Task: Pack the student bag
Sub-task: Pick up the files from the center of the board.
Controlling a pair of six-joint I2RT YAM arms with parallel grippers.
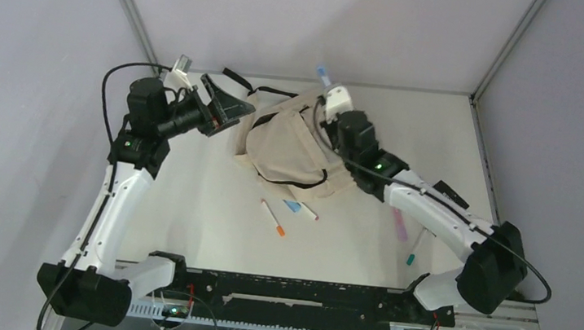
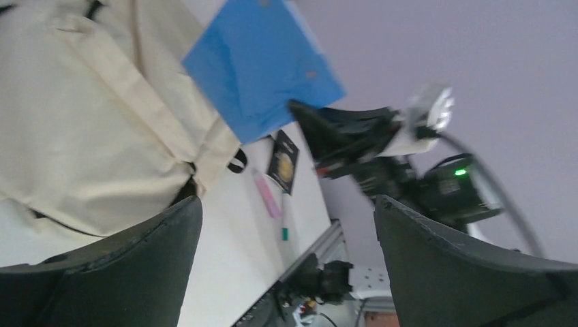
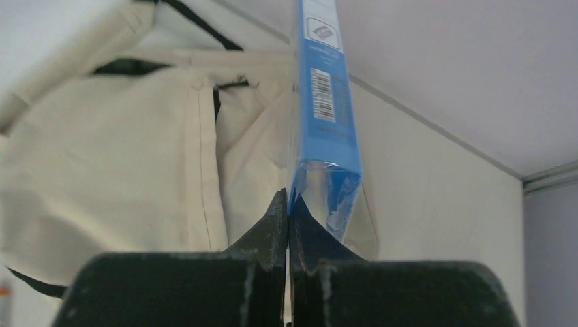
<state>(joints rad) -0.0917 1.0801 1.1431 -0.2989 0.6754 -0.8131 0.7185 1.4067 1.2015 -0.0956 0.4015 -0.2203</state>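
Observation:
My left gripper should next move over the bag and go down onto the flat blue file's free edge (image 1: pixel 322 71) (image 2: pixel 204 37), because my right gripper covers only the file's lower edge.
The student bag (image 1: pixel 287 144), cream-beige with black straps, lies at the back middle of the table. It also shows in the left wrist view (image 2: pixel 82 116) and the right wrist view (image 3: pixel 109 170). My right gripper (image 3: pixel 287 204) is shut on the lower edge of a flat blue file (image 3: pixel 324 102) and holds it upright over the bag's far right side. In the top view the file (image 1: pixel 324 75) sticks up above the right gripper (image 1: pixel 330 94). My left gripper (image 1: pixel 229 111) is open and empty beside the bag's left edge, its fingers (image 2: pixel 136 266) wide apart.
Two white pens (image 1: pixel 273 218) (image 1: pixel 308 211) and a small blue piece (image 1: pixel 292 206) lie in front of the bag. A pink pen (image 1: pixel 400 224), a teal-capped pen (image 1: pixel 414 250) and a black card (image 1: pixel 451 194) lie at the right, under the right arm.

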